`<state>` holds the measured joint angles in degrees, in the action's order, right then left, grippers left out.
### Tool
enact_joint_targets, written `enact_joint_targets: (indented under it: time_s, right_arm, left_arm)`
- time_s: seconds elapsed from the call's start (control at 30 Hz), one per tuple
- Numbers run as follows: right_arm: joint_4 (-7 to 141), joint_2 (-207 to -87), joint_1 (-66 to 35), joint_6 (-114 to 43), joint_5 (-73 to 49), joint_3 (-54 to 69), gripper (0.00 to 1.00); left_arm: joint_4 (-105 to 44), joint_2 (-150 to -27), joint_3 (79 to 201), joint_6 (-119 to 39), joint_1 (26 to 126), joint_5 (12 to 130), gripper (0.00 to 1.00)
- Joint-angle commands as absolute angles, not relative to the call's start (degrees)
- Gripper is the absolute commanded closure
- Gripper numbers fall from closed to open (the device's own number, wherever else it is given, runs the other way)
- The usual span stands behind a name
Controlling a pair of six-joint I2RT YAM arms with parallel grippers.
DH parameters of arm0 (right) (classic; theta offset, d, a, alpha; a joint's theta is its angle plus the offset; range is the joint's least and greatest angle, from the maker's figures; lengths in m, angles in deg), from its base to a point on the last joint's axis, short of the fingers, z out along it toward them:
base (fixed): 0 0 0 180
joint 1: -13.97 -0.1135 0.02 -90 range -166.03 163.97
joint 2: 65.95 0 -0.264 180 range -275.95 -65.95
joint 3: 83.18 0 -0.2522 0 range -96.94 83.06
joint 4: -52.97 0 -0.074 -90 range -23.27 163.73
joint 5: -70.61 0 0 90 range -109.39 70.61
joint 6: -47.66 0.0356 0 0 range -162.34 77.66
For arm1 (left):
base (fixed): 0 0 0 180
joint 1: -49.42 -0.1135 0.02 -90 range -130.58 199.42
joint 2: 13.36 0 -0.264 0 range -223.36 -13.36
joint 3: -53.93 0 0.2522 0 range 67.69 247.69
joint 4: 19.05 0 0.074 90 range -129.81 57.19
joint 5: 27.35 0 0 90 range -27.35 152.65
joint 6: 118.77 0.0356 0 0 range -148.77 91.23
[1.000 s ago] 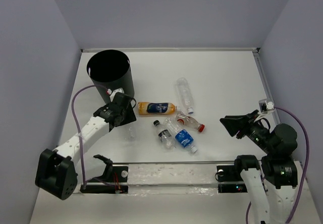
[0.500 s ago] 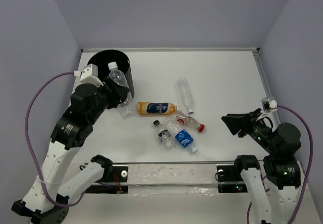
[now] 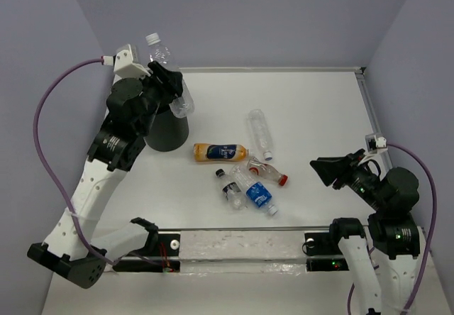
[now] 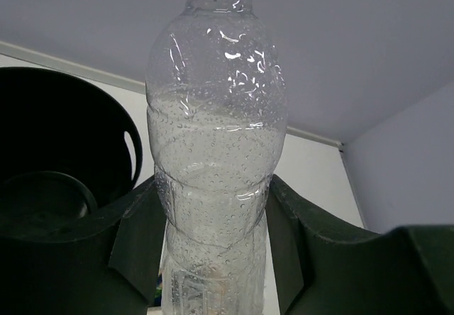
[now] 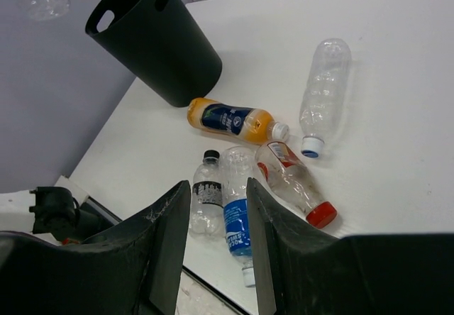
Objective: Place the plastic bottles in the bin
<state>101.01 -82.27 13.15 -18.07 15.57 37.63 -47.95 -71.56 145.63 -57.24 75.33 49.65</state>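
The bottle hangs beside the bin's rim, so I will shift my left gripper to the left in the top view and lower it over the bin's opening (image 4: 50, 143).
My left gripper (image 3: 170, 82) is shut on a clear white-capped plastic bottle (image 3: 157, 51) and holds it high, over the near right rim of the black bin (image 3: 167, 132). In the left wrist view the bottle (image 4: 216, 116) stands upright between the fingers (image 4: 138, 237), with the bin (image 4: 50, 137) below left. Five bottles lie mid-table: orange-liquid (image 3: 221, 152), clear blue-capped (image 3: 259, 132), red-capped (image 3: 268, 172), blue-label (image 3: 257, 193), black-capped (image 3: 228, 186). My right gripper (image 3: 323, 173) is open and empty, to their right, above the table.
In the right wrist view the open fingers (image 5: 167, 244) frame the black-capped bottle (image 5: 208, 194) and the blue-label bottle (image 5: 236, 219); the bin (image 5: 152, 42) stands far left. A metal rail (image 3: 234, 244) runs along the table's near edge. Walls close the left, back and right sides.
My left arm has lifted the clear bottle from beside the bin's foot up above the bin's rim. The right arm has barely moved.
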Motion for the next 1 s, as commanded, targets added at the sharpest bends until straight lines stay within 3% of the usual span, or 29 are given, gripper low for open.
enact_joint_targets:
  time_s: [0.0, 0.53, 0.83, 0.97]
  right_arm:
    - [96.3, -83.4, 12.7, -17.6, 16.9, 39.1, 0.57]
    - [91.7, -83.0, 12.7, -16.3, 19.3, 42.6, 0.57]
    - [86.0, -84.7, 12.7, -13.7, 21.5, 45.4, 0.57]
    - [83.3, -87.0, 12.7, -12.7, 22.5, 46.1, 0.57]
  left_arm:
    - [-38.9, -74.5, 149.6, -52.5, 73.5, 40.9, 0.58]
    - [-26.8, -80.6, 146.8, -48.1, 60.8, 37.1, 0.58]
    - [-13.8, -82.3, 134.9, -44.5, 60.3, 35.7, 0.57]
    - [-8.7, -82.5, 130.0, -43.7, 60.2, 34.2, 0.52]
